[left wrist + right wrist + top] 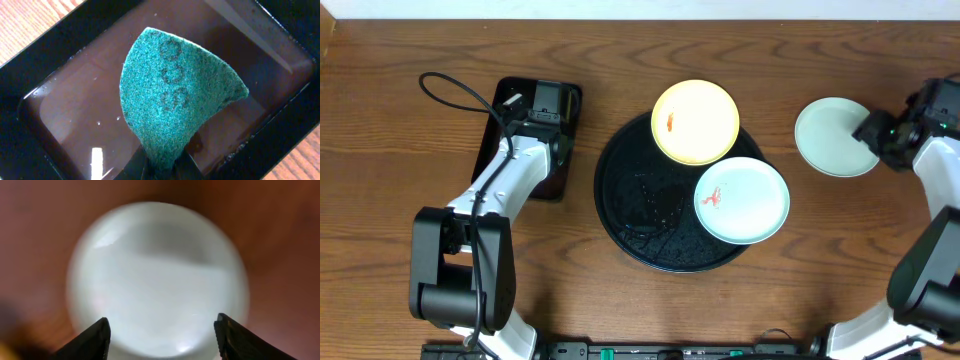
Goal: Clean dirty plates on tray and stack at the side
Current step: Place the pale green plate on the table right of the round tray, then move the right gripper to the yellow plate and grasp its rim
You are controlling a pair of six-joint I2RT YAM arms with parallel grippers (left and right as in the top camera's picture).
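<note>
The pale yellow plate is smeared red, so my right gripper will next go to the left in the overhead view and down onto the plate at its gripper-side edge (735,127).
The large round black tray (635,215) sits at mid-table. A pale yellow plate (695,122) with a red smear rests on its far rim. A mint-blue plate (742,200) with a red smear lies on its right side. A second mint-blue plate (832,137) lies on the wood at the right, with no smear showing; in the right wrist view (157,277) it is blurred. My right gripper (870,130) is open and empty over that plate's right edge (162,335). My left gripper (542,105) is shut on a green scouring pad (175,100) over the rectangular tray.
A smaller rectangular black tray (560,175) stands at the left and holds shallow liquid (75,107). A black cable (455,90) loops over the left arm. The table's far edge runs along the top of the overhead view.
</note>
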